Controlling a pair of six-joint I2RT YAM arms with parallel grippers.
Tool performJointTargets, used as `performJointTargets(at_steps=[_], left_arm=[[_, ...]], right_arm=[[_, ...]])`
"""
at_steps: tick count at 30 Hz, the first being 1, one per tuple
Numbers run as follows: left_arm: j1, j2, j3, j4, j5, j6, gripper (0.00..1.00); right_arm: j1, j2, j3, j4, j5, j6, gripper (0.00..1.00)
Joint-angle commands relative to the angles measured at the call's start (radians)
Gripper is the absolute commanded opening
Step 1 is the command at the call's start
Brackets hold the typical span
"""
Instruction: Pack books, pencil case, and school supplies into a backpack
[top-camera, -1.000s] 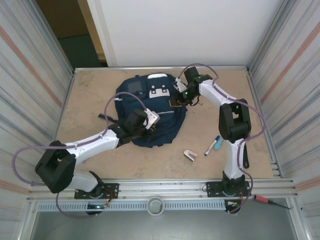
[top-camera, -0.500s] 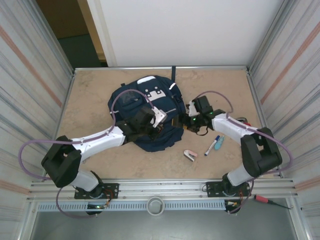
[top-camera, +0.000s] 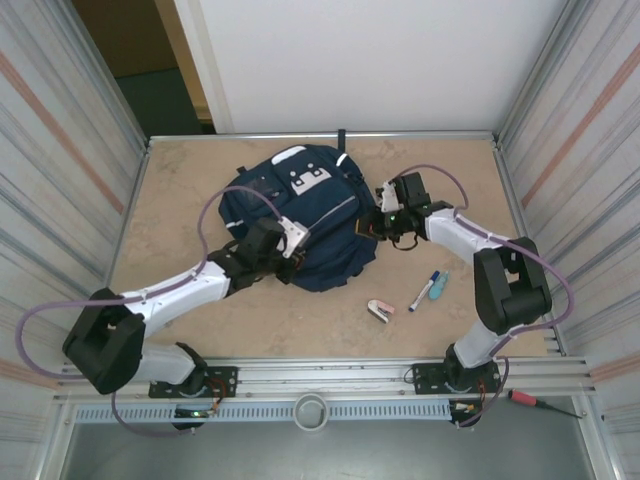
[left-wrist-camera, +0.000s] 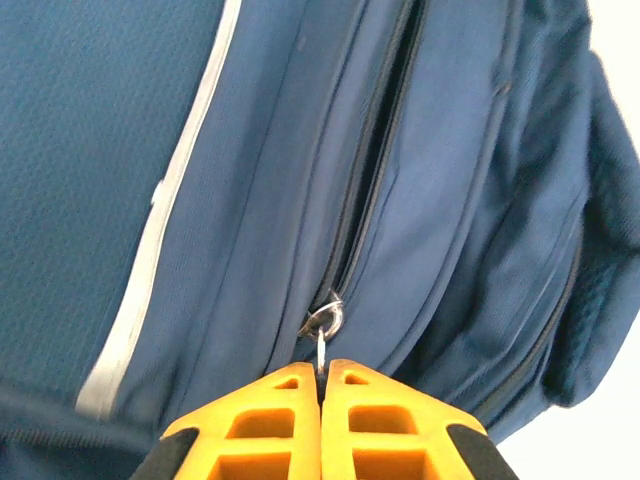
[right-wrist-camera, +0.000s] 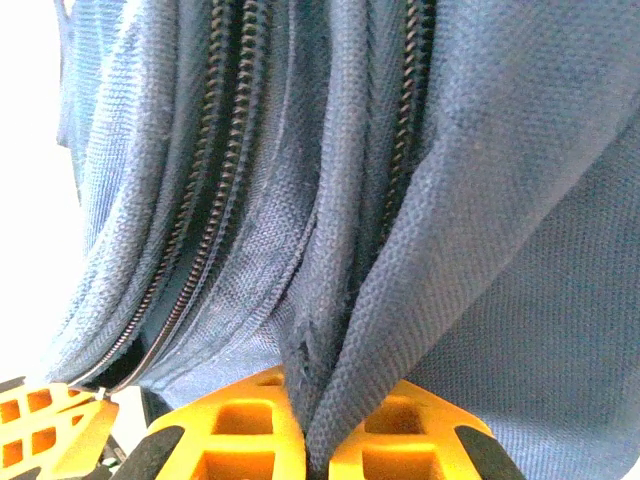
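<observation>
I will next pull the zipper pull (left-wrist-camera: 322, 346) toward the white strip's near end with my left gripper, then release; the zipper rows part only to the zipper pull's ring.
The navy backpack (top-camera: 318, 222) lies flat mid-table, white patches up. At its near-left edge, my left gripper (top-camera: 283, 250) is shut on the metal zipper pull (left-wrist-camera: 322, 346), its orange fingertips (left-wrist-camera: 290, 385) pressed together below the zipper ring. My right gripper (top-camera: 377, 226) is at the bag's right edge, shut on a fold of backpack fabric (right-wrist-camera: 350, 330) beside the zipper rows. To the right of the bag lie the school supplies: a blue-and-white marker (top-camera: 424, 291), a teal item (top-camera: 438, 287) and a pink-and-white item (top-camera: 380, 310). The books and pencil case are out of view.
Striped walls enclose the table on the left and right, and a plain white one stands at the back. A rail (top-camera: 320, 375) runs along the near edge by the arm bases. A red screwdriver (top-camera: 524, 399) lies outside it at the lower right. Bare tabletop (top-camera: 170, 200) extends left of the bag.
My right gripper left the bag's top, swung to its right edge, opened and closed on the fabric. The backpack shifted and turned. The left gripper stayed shut and drew back toward the near left.
</observation>
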Motion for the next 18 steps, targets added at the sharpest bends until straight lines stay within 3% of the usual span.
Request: performJointTargets(at_steps=[1,3,5,8,12,15,18], left_arm=[[0.061,-0.046,-0.032,-0.057,-0.081,0.019,0.00],[0.066,-0.045,-0.023,-0.050,-0.048,0.022,0.00],[0.059,-0.034,-0.007,-0.031,0.020,0.009,0.00],[0.011,-0.014,0.012,0.016,0.061,-0.028,0.00],[-0.044,0.033,0.053,0.047,0.057,-0.074,0.00],[-0.076,0.064,0.088,0.042,0.047,-0.080,0.00],[-0.092,0.074,0.102,0.045,0.051,-0.084,0.00]], right_arm=[[-0.067,0.059,0.106,-0.041,-0.006,-0.101,0.00],[-0.085,0.120,0.184,-0.091,-0.017,-0.110,0.02],[-0.095,0.172,0.258,-0.155,0.027,-0.118,0.10],[-0.090,0.146,0.254,-0.189,0.123,-0.101,0.40],[-0.045,-0.016,0.071,-0.120,0.188,-0.031,0.65],[0.027,-0.106,-0.083,-0.067,0.251,0.041,0.74],[0.094,-0.122,-0.187,0.004,0.307,0.107,0.76]])
